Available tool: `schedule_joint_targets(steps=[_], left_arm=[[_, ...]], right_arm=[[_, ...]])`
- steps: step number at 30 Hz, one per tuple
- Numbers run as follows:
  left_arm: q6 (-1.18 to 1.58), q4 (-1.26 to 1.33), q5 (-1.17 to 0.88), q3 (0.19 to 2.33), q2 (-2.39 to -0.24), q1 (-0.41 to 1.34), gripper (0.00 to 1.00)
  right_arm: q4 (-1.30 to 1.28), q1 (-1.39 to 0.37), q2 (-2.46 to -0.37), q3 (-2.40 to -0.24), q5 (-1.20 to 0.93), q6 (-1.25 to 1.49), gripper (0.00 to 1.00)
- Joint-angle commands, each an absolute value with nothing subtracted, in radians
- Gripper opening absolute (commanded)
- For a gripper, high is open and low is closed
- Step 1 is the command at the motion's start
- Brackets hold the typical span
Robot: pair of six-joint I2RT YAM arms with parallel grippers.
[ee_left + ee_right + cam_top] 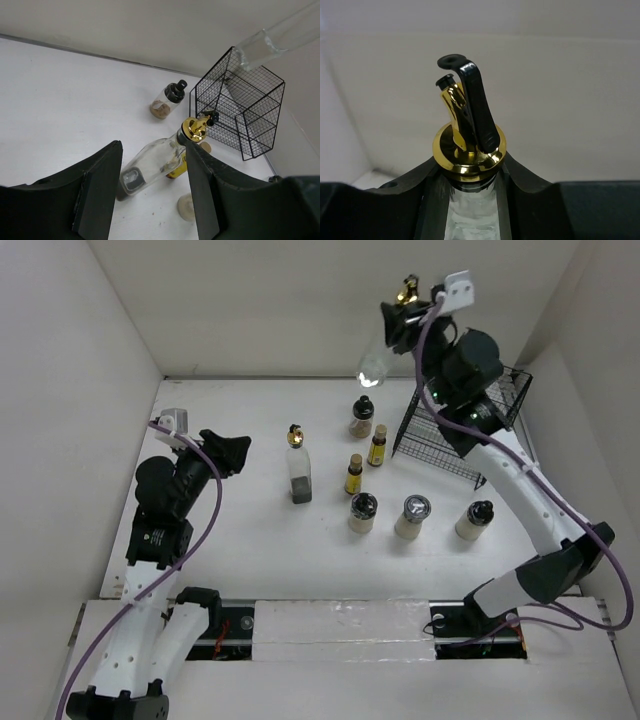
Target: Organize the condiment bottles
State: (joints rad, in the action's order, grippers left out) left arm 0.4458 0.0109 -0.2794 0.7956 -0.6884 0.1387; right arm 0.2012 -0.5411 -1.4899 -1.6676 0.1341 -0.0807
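The wire basket is empty, so my right gripper will swing rightward in the top view and down, to release the bottle in the basket's back end (427,404).
My right gripper (400,328) is shut on the neck of a tall clear glass bottle (378,355) and holds it tilted, high above the back of the table. In the right wrist view its gold pourer (469,150) sits just above my gripper (470,172). The second tall glass bottle (299,468) stands mid-table; it also shows in the left wrist view (150,167). My left gripper (236,452) is open and empty to the left of it, and in its wrist view (152,150) frames it from a distance. Two small amber bottles (354,475) (377,446), a dark-lidded spice jar (361,417) and three squat pale jars (363,512) (412,517) (474,520) stand on the table.
A black wire basket (470,430) stands upright at the back right, under my right arm; it also shows in the left wrist view (250,125). White walls enclose the table on the left, back and right.
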Motion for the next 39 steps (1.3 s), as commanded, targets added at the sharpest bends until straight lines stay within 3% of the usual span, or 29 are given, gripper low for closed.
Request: schedule_joint_targets(steps=[1, 15, 28, 39], left_arm=[[0.443, 0.057, -0.281, 0.799, -0.670, 0.143, 0.49], [0.453, 0.075, -0.302, 0.795, -0.670, 0.143, 0.49], [0.462, 0.075, -0.313, 0.785, -0.680, 0.143, 0.49], [0.462, 0.075, -0.313, 0.795, -0.698, 0.143, 0.49]], right_arm=[[0.218, -0.451, -1.512, -1.768, 0.346, -0.084, 0.05], [0.127, -0.207, -1.744, -2.056, 0.455, -0.084, 0.03], [0.137, -0.144, -1.856, -2.178, 0.561, -0.075, 0.02], [0.215, -0.135, -1.899, -2.046, 0.603, -0.029, 0.02]])
